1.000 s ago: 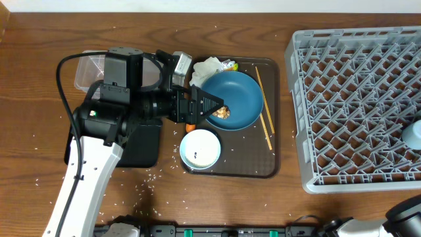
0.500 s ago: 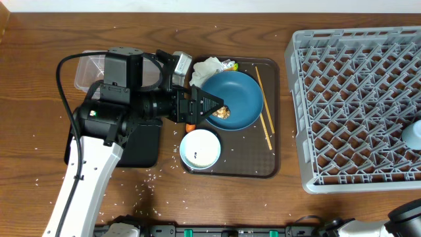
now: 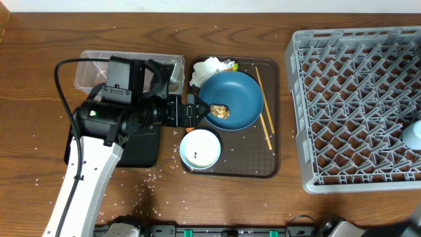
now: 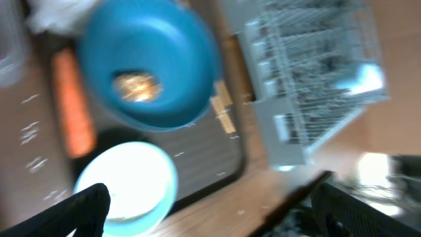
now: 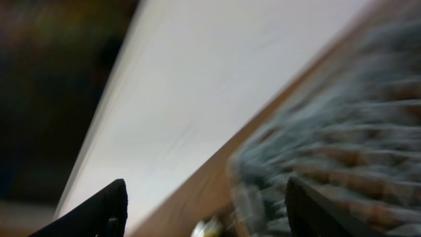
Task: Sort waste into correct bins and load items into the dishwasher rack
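I should move my open left gripper down onto that rim of the blue bowl-plate, because the bowl-plate's rim by the carrot (image 4: pixel 72 102) is clear of the brown food lump inside.
My left gripper (image 3: pixel 198 111) is open and empty, at the left rim of the blue bowl-plate (image 3: pixel 237 95); its fingers frame the bottom of the left wrist view (image 4: pixel 217 220). A brown food lump (image 3: pixel 220 110) lies in the bowl-plate. The white bowl (image 3: pixel 200 147) sits in front of it. An orange carrot (image 4: pixel 72 102) lies left of the bowl-plate. The white napkin (image 3: pixel 207 67) with its yellow-green wrapper (image 3: pixel 229 65) is behind it, and chopsticks (image 3: pixel 263 108) lie to its right. A light blue cup (image 3: pixel 413 133) sits in the grey rack (image 3: pixel 358 108). My right gripper (image 5: pixel 214 220) is open and empty in a blurred view. The pink-white cup is out of view.
The dishes rest on a dark brown serving tray (image 3: pixel 253 168). The clear tub (image 3: pixel 131 66) stands at the back left, and the black tray (image 3: pixel 141 150) lies partly under my left arm. Rice grains (image 3: pixel 148 181) are scattered over the wooden table.
My left gripper has drawn back to the left, off the blue bowl-plate, uncovering the clear tub. The right arm has moved at the bottom right of the overhead view.
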You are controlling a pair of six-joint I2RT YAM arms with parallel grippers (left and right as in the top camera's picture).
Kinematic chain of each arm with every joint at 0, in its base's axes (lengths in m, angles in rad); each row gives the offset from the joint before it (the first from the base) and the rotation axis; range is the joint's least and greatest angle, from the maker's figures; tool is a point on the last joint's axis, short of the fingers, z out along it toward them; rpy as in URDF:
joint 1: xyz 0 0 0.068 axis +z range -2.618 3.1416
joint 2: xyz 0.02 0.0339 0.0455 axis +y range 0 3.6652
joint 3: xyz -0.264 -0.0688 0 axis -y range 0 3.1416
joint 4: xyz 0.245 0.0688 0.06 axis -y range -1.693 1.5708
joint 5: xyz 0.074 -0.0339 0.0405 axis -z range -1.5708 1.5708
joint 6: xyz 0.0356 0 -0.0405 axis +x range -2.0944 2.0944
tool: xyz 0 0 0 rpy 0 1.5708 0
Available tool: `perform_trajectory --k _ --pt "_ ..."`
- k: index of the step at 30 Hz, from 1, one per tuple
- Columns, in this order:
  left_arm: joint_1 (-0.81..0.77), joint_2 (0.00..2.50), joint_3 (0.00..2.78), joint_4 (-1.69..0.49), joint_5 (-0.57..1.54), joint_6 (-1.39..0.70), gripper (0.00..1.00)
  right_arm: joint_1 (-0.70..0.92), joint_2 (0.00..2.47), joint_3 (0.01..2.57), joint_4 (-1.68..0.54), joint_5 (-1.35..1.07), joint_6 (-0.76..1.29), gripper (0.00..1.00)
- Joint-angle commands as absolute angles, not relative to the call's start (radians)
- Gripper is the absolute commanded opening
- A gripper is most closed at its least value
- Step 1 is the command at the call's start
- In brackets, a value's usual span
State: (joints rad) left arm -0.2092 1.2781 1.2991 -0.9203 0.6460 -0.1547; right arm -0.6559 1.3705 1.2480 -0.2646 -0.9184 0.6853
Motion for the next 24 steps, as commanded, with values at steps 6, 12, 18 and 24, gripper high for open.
perform_trajectory --k 6,12,18,24 --pt "-0.204 1.255 1.296 -1.060 0.352 -0.133 0.98 -0.117 1.275 1.263 -0.603 -0.498 0.356 0.71" --pt "-0.205 1.260 1.274 -1.111 0.334 -0.124 0.98 0.198 1.315 1.263 -0.782 -0.131 0.302 0.77" --pt "-0.222 1.280 1.251 -1.105 0.282 -0.124 0.93 0.332 1.398 1.263 -0.854 -0.101 0.373 0.76" --pt "-0.266 1.302 1.251 -1.044 0.274 -0.124 0.91 0.334 1.505 1.262 -0.880 -0.110 0.414 0.75"
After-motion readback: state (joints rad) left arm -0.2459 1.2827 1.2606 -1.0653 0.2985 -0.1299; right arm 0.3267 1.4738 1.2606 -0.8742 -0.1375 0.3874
